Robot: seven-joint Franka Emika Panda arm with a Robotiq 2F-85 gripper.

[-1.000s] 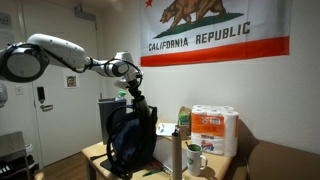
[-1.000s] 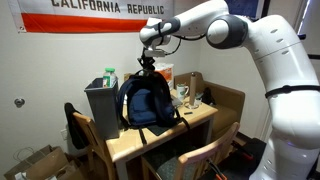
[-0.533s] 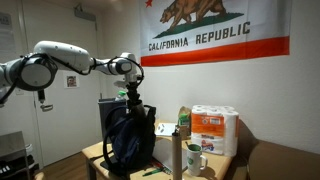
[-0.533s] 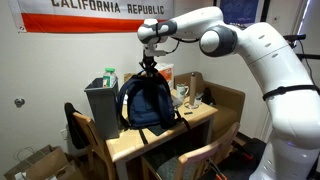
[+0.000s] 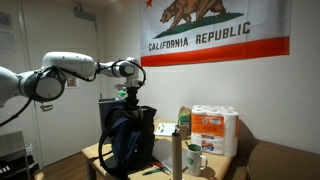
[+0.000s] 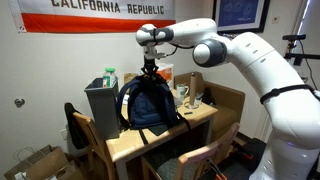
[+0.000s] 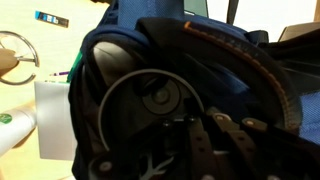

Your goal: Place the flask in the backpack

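Observation:
The flask shifts slightly next, with my gripper pointed down over the backpack's open top (image 5: 134,110), before I release it.
The backpack (image 5: 128,142) is a large dark navy bag standing upright on the wooden table; it also shows in an exterior view (image 6: 150,105) and fills the wrist view (image 7: 230,70). My gripper (image 5: 130,97) is right at its top opening, pointing down, as the exterior view (image 6: 150,70) also shows. In the wrist view the flask (image 7: 160,97) shows as a dark round cap, seen end-on inside the open bag, in my fingers (image 7: 198,135). The fingers look closed on its rim. Its body is mostly hidden in the exterior views.
A tan tall cylinder (image 5: 178,158) and a white mug (image 5: 196,158) stand beside the backpack. A paper-towel pack (image 5: 213,130) is behind them. A grey bin (image 6: 103,105) stands against the backpack. Wooden chairs (image 6: 215,160) surround the table.
My arm's elbow has swung round while the gripper has stayed over the backpack's opening, a little lower. The backpack has not moved.

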